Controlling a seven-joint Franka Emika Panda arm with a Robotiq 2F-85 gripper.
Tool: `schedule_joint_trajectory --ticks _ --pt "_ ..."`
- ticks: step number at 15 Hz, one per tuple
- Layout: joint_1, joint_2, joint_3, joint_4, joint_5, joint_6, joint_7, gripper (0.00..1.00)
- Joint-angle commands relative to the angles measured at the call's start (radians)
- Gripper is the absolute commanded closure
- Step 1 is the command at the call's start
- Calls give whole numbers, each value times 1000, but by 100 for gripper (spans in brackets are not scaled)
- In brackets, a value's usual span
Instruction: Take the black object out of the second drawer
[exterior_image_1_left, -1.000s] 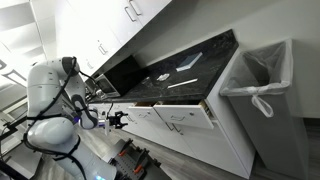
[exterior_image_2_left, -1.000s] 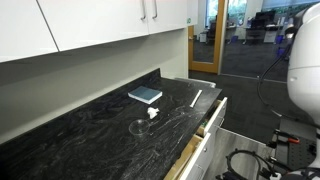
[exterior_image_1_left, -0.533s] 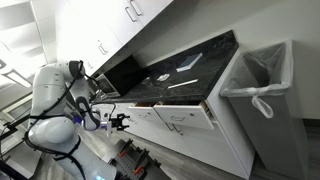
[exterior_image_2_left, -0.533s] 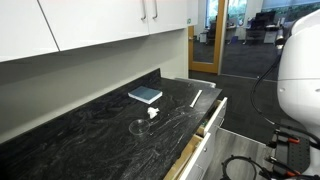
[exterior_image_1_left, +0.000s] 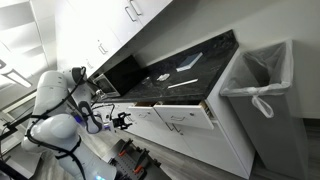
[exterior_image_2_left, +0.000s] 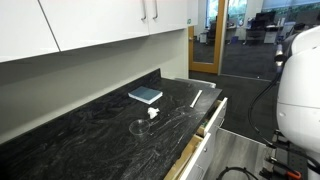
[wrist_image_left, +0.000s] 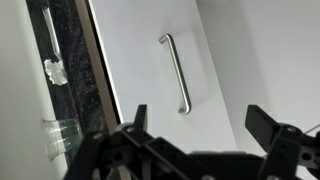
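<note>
My gripper turns its open fingers to match the silver bar handle (wrist_image_left: 178, 75) next and advances them around it. The handle lies ahead of my gripper, slanted in the wrist view.
The second drawer (exterior_image_1_left: 203, 109) stands pulled out from the white cabinets under the black counter, and its tan wooden side (exterior_image_2_left: 210, 116) shows. The inside is not visible from here, so the black object is hidden. My gripper (exterior_image_1_left: 122, 120) hangs in front of the cabinet fronts, well to the left of that drawer, open and empty. In the wrist view my gripper (wrist_image_left: 200, 128) faces a white front with a silver bar handle (wrist_image_left: 178, 75). Its two dark fingertips (wrist_image_left: 264, 125) stand wide apart with nothing between them.
On the black counter (exterior_image_2_left: 90, 130) lie a blue flat object (exterior_image_2_left: 145, 95), a clear glass (wrist_image_left: 55, 140) and a small white crumpled thing (wrist_image_left: 53, 70). A grey bin with a white liner (exterior_image_1_left: 256, 85) stands past the cabinets' end. White upper cabinets (exterior_image_2_left: 90, 25) hang above.
The arm's white upper links have shifted slightly, and the gripper has drifted a little toward the cabinets. The gripper stays open.
</note>
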Motion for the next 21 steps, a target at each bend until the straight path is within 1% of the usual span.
schedule_joint_trajectory --ticks 1,6,11,12,13,15,16,21 --pt "63 65 -65 80 -10 -79 -25 0" --pt "72 117 -128 124 -68 -81 -31 0" --pt "67 157 -160 154 -142 -92 -53 0" --pt "67 165 -162 160 -154 -92 -59 11" --pt "69 172 -164 166 -166 -96 -71 26" --pt "71 184 -161 174 -173 -112 -82 42" --pt "74 186 -157 174 -172 -126 -79 51" --pt "97 192 -146 164 -163 -176 -56 88"
